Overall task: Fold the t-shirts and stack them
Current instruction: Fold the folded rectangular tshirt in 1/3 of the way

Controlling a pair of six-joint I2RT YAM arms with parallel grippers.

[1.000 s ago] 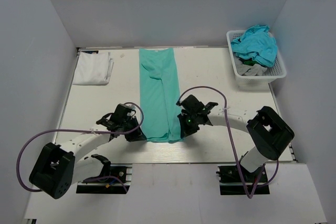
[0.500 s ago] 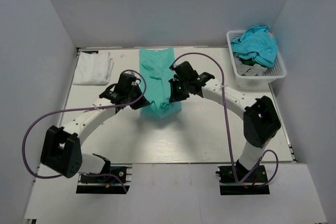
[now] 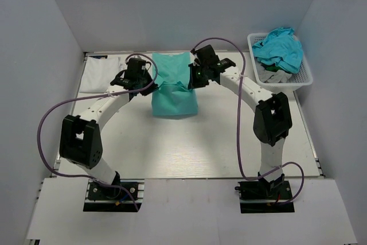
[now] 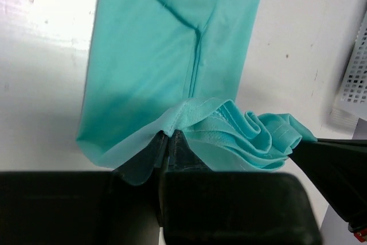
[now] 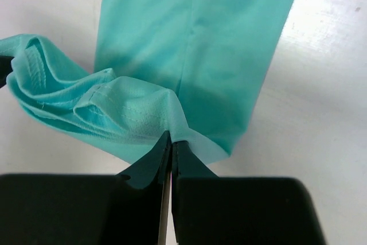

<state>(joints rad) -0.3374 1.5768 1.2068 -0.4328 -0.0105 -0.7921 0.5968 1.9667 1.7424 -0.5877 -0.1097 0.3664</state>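
Note:
The t-shirt's hem is still up in folds. My left gripper lays its hem corner outward and down onto the t-shirt's flat part beyond next and releases.
A mint green t-shirt [image 3: 174, 87], folded into a long strip, lies at the far middle of the table with its near end doubled back over itself. My left gripper [image 3: 151, 80] is shut on the left corner of the lifted hem [image 4: 189, 113]. My right gripper [image 3: 195, 81] is shut on the right corner [image 5: 175, 124]. The hem bunches in folds between the two grippers. A folded white t-shirt [image 3: 97, 73] lies at the far left, partly behind my left arm. A turquoise t-shirt [image 3: 279, 47] and a grey one [image 3: 274, 74] lie in the basket.
A white plastic lattice basket [image 3: 304, 76] stands at the far right corner; its edge shows in the left wrist view [image 4: 352, 84]. Grey walls enclose the table on three sides. Purple cables loop from both arms.
Both grippers have carried the shirt's near hem away from the table's near part toward the far end, doubling the strip over itself. The arms are now stretched out far.

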